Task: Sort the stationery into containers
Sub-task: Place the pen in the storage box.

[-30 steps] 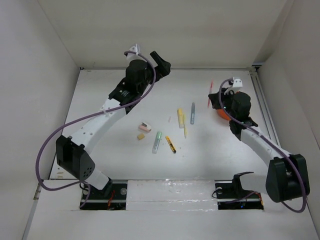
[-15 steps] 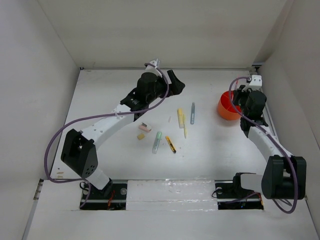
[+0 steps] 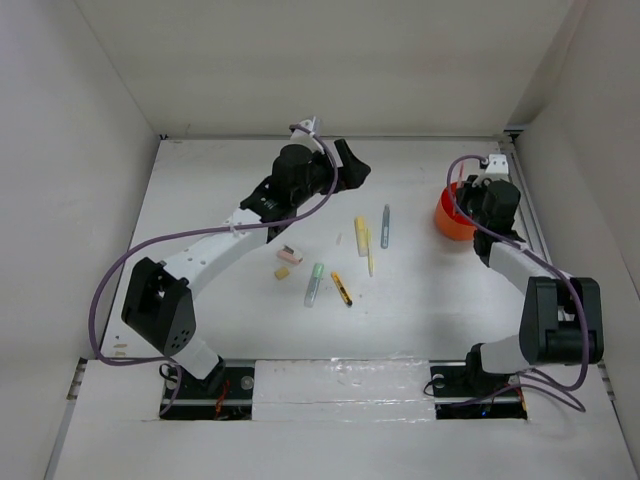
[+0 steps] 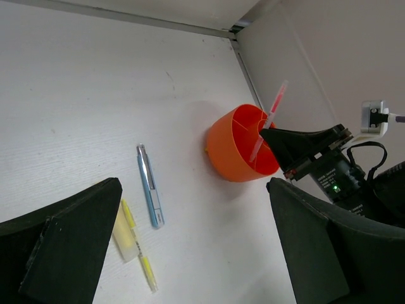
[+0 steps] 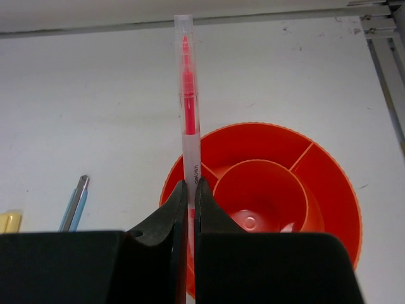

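Note:
The red pen's lower end is already inside the pot's rim, so the robot's right gripper needs to move down next over the section of the pot nearest the grey-blue utility knife and release the red pen.
The orange pot [image 3: 450, 218] [image 4: 235, 152] [image 5: 272, 183], divided into compartments, stands at the back right. My right gripper [image 3: 480, 200] [image 5: 190, 190] is shut on a red pen [image 5: 187, 107] [image 4: 271, 114]. The pen is held nearly upright, its lower end inside the pot's rim. My left gripper [image 3: 352, 165] [image 4: 193, 190] hangs open and empty above the back middle. On the table lie a grey-blue utility knife, a yellow marker [image 3: 361, 236] [image 4: 123, 231], a thin yellow pen [image 3: 369, 258] [image 4: 142, 256], a pale green marker [image 3: 314, 284], a yellow-black pen [image 3: 342, 289], a pink eraser [image 3: 289, 255] and a tan eraser [image 3: 282, 272].
White walls close in the table on the left, back and right. A metal rail [image 3: 524, 205] runs along the right wall to the right of the pot. Purple cables [image 3: 105, 290] loop off both arms.
The right gripper has carried the red pen from the pot's left side to over the pot. The left arm swung right toward the back middle, then stayed still.

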Controlling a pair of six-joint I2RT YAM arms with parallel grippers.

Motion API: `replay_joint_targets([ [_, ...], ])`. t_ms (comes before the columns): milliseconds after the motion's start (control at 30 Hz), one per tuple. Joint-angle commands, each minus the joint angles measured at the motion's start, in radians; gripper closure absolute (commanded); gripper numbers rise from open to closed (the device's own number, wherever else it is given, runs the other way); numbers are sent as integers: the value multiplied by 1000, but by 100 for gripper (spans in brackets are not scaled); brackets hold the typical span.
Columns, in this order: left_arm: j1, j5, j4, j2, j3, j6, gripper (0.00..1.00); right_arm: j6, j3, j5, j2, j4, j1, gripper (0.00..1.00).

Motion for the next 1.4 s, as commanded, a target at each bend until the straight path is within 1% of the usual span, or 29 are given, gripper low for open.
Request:
replay_joint_targets([
  [0,2,14,57,-18,-13,21,0,14,43,-39,16,112,-5,100],
  [133,2,24,66,4,-13,21,0,26,43,-39,41,130,-14,100],
  [233,2,24,66,4,-13,21,0,36,43,-30,41,112,-14,100],
  [467,2,14,39,15,-2,10,0,37,117,-36,76,-32,-14,100],
  [800,2,4,20,24,7,10,0,46,158,-27,115,-137,-5,100],
  [867,2,4,20,33,7,10,0,46,169,-27,115,-155,4,97],
  [1033,2,-6,2,33,17,10,0,55,169,-12,115,-167,4,85],
  [1167,2,-26,-12,51,27,1,0,64,160,-12,115,-167,13,73],
  [1200,2,-36,-22,51,27,1,0,64,160,-12,115,-167,22,67],
  [1267,2,-36,-32,61,37,-8,0,64,160,-1,92,-176,32,61],
  [1333,2,-61,-42,71,37,-8,0,64,151,11,76,-177,42,57],
  [1367,2,-61,-59,71,49,-8,0,64,151,11,76,-177,43,57],
])
